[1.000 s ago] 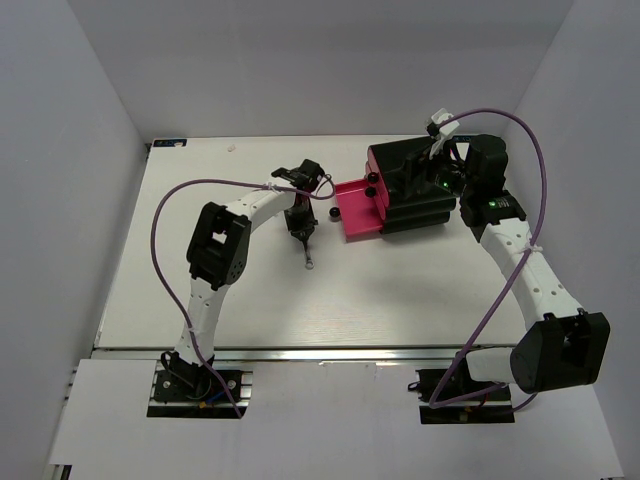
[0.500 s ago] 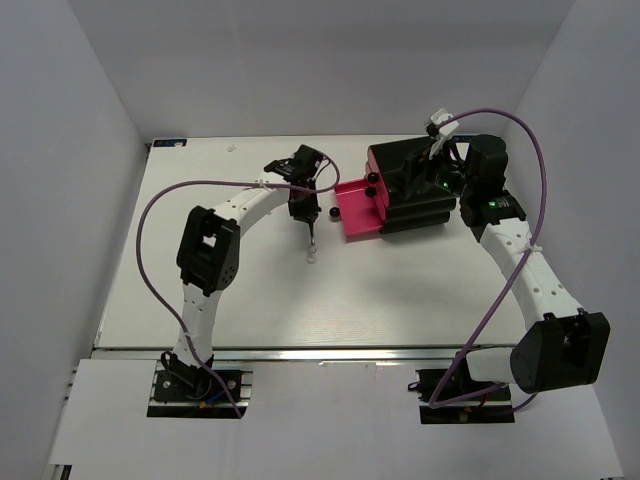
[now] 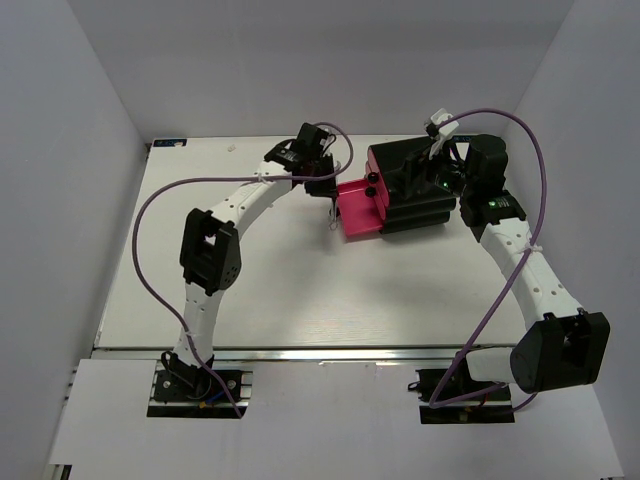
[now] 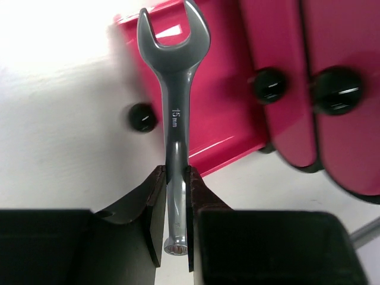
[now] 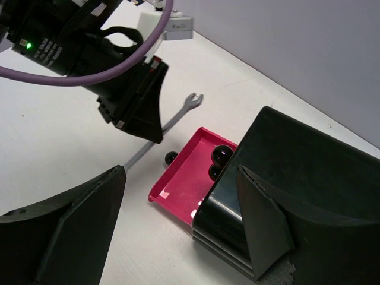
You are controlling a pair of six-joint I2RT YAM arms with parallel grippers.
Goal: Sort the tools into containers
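My left gripper carries the wrench toward the right in the top view and down into the open pink drawer [image 3: 361,210] [image 4: 221,98] next, since the wrench is still outside the drawer. It then releases the wrench there.
My left gripper [image 4: 176,219] is shut on a slim silver wrench [image 4: 174,107] marked 15 mm, gripping its shank near the ring end. The wrench's open end points to the back of the table. In the top view the left gripper [image 3: 325,190] and the wrench [image 3: 333,216] are at the drawer's [image 3: 360,212] left side. My right gripper [image 5: 178,219] is open wide, with one finger [image 5: 267,225] over the black cabinet [image 5: 309,166]. The right wrist view also shows the wrench [image 5: 172,122] beside the drawer [image 5: 190,178]. No screwdrivers are in view.
The open drawer has a round black knob [image 4: 143,117]. Two shut pink drawers with black knobs [image 4: 270,85] sit stacked in the cabinet [image 3: 410,190] at the table's back right. The purple cables arch above both arms.
My left gripper has carried the wrench right and away from the arm bases, from the table's middle to the open drawer's left side. The right arm has not moved.
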